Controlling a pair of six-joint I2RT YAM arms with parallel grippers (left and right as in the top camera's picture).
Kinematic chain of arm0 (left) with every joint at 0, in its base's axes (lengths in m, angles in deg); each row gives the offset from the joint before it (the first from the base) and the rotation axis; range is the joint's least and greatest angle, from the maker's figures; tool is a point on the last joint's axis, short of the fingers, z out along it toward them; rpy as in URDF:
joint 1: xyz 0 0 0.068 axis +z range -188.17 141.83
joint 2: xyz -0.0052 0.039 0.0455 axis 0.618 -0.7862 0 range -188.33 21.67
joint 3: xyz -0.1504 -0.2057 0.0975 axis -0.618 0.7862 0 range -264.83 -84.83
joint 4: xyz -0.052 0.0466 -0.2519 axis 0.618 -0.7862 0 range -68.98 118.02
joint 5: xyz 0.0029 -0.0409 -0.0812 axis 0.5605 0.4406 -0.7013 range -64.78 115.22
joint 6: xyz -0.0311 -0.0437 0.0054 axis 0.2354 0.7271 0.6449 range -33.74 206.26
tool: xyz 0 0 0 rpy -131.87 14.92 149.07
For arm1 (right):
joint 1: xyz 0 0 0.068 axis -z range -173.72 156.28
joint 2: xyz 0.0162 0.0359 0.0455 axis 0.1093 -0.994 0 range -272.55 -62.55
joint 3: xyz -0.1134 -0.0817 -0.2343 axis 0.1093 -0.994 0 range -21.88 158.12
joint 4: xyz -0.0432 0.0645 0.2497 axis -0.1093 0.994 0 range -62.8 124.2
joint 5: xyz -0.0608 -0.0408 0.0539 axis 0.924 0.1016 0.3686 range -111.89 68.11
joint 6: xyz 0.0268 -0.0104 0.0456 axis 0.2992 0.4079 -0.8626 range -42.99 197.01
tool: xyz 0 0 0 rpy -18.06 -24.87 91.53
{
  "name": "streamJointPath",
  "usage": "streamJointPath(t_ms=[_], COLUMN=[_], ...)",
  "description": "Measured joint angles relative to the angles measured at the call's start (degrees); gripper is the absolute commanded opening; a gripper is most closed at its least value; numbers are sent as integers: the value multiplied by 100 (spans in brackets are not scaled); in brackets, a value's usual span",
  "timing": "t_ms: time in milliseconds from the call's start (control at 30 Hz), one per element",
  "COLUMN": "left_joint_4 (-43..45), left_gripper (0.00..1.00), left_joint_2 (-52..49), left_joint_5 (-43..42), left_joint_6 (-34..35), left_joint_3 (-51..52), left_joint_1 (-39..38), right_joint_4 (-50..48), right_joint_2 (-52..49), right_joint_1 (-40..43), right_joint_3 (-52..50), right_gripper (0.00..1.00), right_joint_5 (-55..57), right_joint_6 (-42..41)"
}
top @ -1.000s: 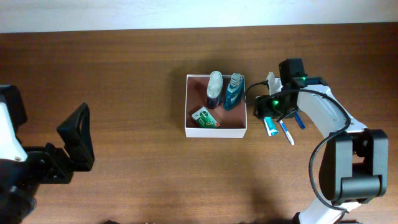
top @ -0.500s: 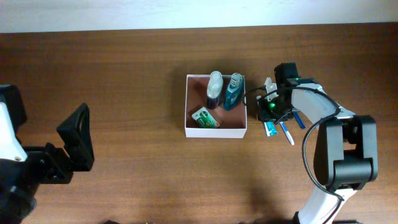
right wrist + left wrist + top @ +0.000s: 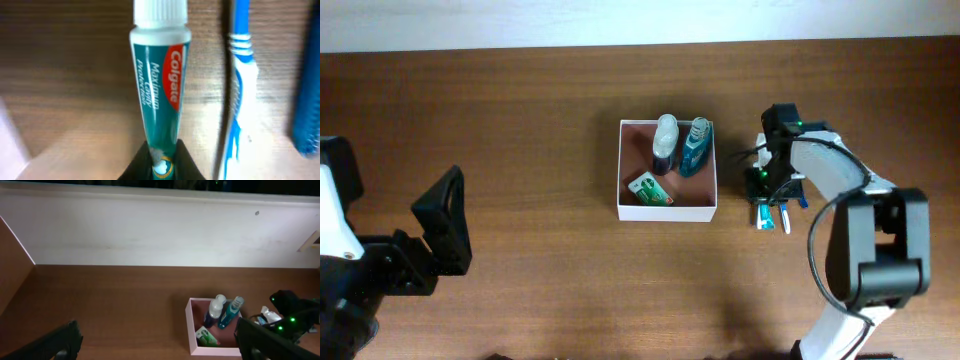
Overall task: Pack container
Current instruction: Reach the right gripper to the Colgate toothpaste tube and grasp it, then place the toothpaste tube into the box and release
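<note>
The tube (image 3: 159, 95) goes up in my right gripper next, turns as it crosses to the container (image 3: 620, 170), and goes down beside the small green carton, where the container's reddish-brown bottom is bare.
The container (image 3: 620, 170), a shallow white-walled box with a reddish-brown floor, sits mid-table. It holds a white-capped dark bottle (image 3: 665, 143), a teal bottle (image 3: 695, 147) and a small green carton (image 3: 650, 189). To its right, on the wood, lies a teal toothpaste tube (image 3: 159, 95) with a white cap. My right gripper (image 3: 160, 162) is shut on the tube's tail end. A blue-and-white toothbrush (image 3: 239, 85) lies beside the tube. My left gripper (image 3: 160, 342) hangs open and empty far to the left of the container.
A solid blue object (image 3: 307, 100) lies to the right of the toothbrush. A white wall (image 3: 150, 230) runs along the table's far edge. The right arm (image 3: 830, 170) arches over the table right of the container.
The right gripper's jaws have closed onto the toothpaste tube, and the tube has shifted slightly toward the table's front. The left arm has not moved.
</note>
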State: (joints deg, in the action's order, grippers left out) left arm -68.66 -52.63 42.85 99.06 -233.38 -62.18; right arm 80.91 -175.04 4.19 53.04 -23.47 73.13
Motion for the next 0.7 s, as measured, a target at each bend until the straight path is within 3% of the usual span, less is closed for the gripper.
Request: streamJointPath(t_ms=[100, 333, 467, 700], left_joint_4=[0, 0, 0, 0], left_gripper=[99, 100, 99, 99], left_joint_2=[0, 0, 0, 0], left_joint_5=[0, 0, 0, 0], left_joint_6=[0, 2, 0, 0], left_joint_3=[0, 0, 0, 0], left_joint_1=[0, 0, 0, 0], right_joint_4=[415, 529, 501, 284], right_joint_2=[522, 2400, 2983, 2291], right_joint_1=[0, -354, -1283, -2446], right_joint_3=[273, 896, 960, 957], right_gripper=[4, 4, 4, 4], right_joint_5=[-136, -629, -970, -949], right_joint_6=[-44, 142, 1091, 3110])
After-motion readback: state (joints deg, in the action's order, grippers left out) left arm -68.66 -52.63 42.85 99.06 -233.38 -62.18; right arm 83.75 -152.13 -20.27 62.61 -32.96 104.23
